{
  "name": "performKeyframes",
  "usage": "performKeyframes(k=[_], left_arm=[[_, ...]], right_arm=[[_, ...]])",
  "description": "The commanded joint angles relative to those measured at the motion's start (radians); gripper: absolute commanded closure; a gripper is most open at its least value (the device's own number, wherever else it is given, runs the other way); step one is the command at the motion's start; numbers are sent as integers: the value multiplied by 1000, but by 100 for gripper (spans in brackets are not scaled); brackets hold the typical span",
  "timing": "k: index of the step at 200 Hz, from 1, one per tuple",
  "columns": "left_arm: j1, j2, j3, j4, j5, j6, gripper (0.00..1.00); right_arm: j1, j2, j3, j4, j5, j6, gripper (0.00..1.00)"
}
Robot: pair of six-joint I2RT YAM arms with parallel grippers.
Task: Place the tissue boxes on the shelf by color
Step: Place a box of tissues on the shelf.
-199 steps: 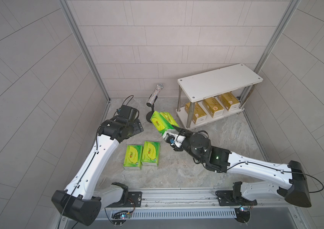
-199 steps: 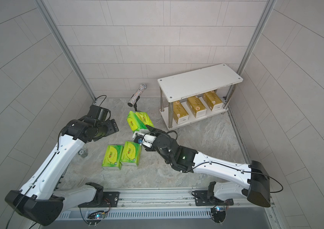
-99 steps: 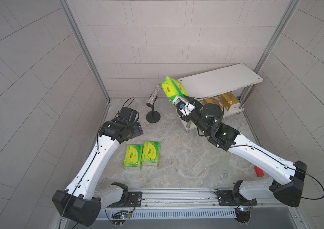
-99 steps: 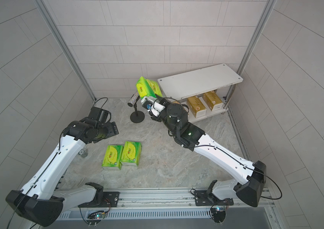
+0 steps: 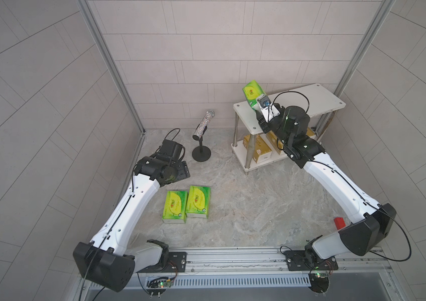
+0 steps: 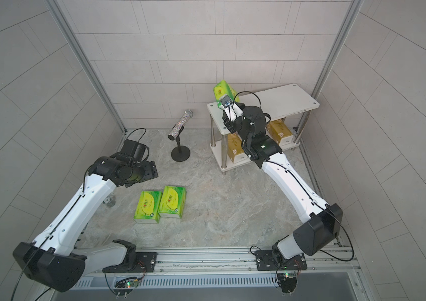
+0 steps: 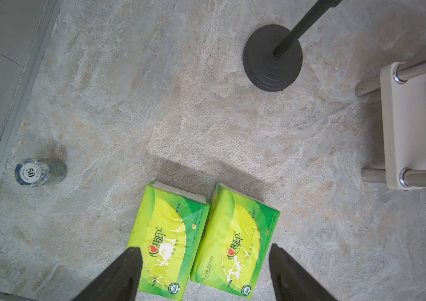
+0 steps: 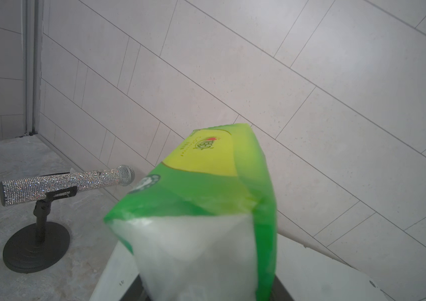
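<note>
I will lower the green pack with my right gripper, tilting it flatter onto the end of the shelf's top board by the microphone (image 8: 122, 268) to release it, as it hangs tilted in the air.
My right gripper (image 5: 256, 104) is shut on one end of a green tissue pack (image 5: 252, 93), which stands tilted in the air over the left end of the white shelf's top board (image 5: 318, 100). The right wrist view shows the same pack (image 8: 206, 182) close up, above that board (image 8: 311, 273). Two more green packs (image 5: 175, 206) (image 5: 198, 201) lie side by side on the floor. Above them my left gripper (image 7: 204, 260) hangs open, touching neither pack (image 7: 167, 242) (image 7: 235, 242). Gold packs (image 6: 279, 131) lie on the lower board, partly hidden by my right arm.
A glittery microphone (image 5: 202, 125) on a black round-based stand (image 5: 201, 153) is left of the shelf. A stack of poker chips (image 7: 40, 172) sits by the left wall. A small red block (image 5: 339, 222) lies at the right wall. Tiled walls enclose three sides.
My right arm has lifted the green pack from low beside the stand up and to the right, over the shelf's left end. The left arm has barely moved.
</note>
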Motion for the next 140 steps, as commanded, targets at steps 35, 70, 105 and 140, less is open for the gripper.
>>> performKeyframes(k=[35, 70, 105, 140], left_arm=[[-7, 7, 28, 5, 0, 26, 16], [-6, -5, 14, 9, 1, 24, 16], [-7, 1, 14, 11, 6, 22, 16], [-6, 1, 18, 11, 9, 17, 16]], right_arm=[[-65, 33, 75, -111, -148, -41, 54], [-74, 30, 58, -155, -171, -104, 52], [-81, 17, 35, -166, -183, -138, 51], [-83, 6, 22, -166, -173, -157, 47]])
